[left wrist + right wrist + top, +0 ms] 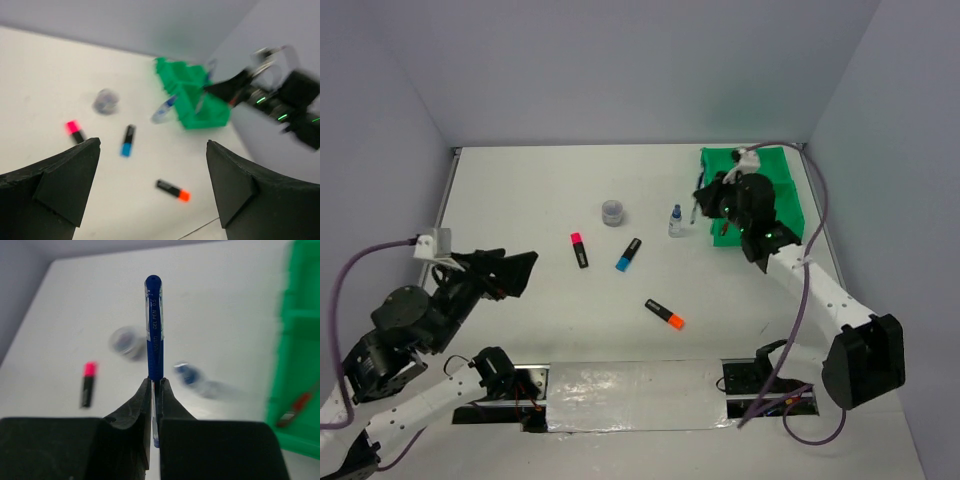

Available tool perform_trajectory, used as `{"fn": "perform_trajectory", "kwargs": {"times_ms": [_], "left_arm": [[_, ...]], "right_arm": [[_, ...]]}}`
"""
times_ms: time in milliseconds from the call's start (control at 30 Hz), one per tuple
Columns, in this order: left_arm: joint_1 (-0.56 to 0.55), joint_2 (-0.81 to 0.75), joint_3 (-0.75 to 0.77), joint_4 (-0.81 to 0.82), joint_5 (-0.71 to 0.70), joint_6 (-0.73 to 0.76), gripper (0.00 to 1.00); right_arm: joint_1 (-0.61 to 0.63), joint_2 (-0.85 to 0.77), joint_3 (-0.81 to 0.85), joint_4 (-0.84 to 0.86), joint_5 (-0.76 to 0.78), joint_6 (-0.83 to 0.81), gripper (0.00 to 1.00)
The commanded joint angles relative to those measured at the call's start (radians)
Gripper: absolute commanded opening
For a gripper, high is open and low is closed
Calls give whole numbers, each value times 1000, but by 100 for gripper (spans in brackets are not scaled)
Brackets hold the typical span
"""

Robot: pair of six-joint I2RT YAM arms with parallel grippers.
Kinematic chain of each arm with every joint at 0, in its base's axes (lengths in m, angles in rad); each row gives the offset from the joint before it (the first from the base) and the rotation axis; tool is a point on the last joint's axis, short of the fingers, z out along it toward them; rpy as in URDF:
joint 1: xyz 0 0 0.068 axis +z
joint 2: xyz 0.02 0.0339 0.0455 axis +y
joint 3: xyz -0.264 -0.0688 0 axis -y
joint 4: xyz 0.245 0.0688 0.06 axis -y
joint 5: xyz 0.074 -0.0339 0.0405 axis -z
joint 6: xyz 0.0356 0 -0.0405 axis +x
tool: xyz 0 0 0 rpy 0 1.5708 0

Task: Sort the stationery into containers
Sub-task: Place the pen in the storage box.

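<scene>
The thin blue pen should go with my right gripper over the section of the green tray where a red pen (296, 407) already lies.
My right gripper (156, 382) is shut on the thin blue pen (154, 325), held in the air by the left edge of the green tray (782, 180). A red pen (296, 407) lies in a tray compartment (295, 340). The blue-capped bottle (675, 222) and the greyish tub (612, 212) stand mid-table. The pink (579, 250), blue (628, 254) and orange (664, 313) highlighters lie on the table. My left gripper (152, 165) is open and empty, raised at the near left, with the orange highlighter (171, 189) between its fingers in its view.
Grey walls close the table at the back and both sides. A shiny strip (630, 395) runs along the near edge between the arm bases. The right arm's purple cable (810, 260) loops beside the tray.
</scene>
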Motion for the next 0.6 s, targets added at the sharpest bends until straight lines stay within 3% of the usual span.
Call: {"fn": "perform_trajectory", "kwargs": {"times_ms": [0, 133, 233, 400, 567], "left_arm": [[-3, -23, -105, -201, -114, 28, 99], [-3, -80, -137, -132, -22, 88, 99], [-3, -79, -153, -121, -16, 77, 99], [-3, 3, -148, -124, 0, 91, 99], [-2, 40, -148, -121, 10, 95, 99]], "right_arm": [[-161, 17, 120, -181, 197, -97, 0], [-334, 86, 197, -260, 294, -46, 0], [-402, 168, 229, -231, 256, -45, 0], [-424, 360, 327, -256, 231, -22, 1], [-422, 390, 321, -219, 210, 0, 8]]}}
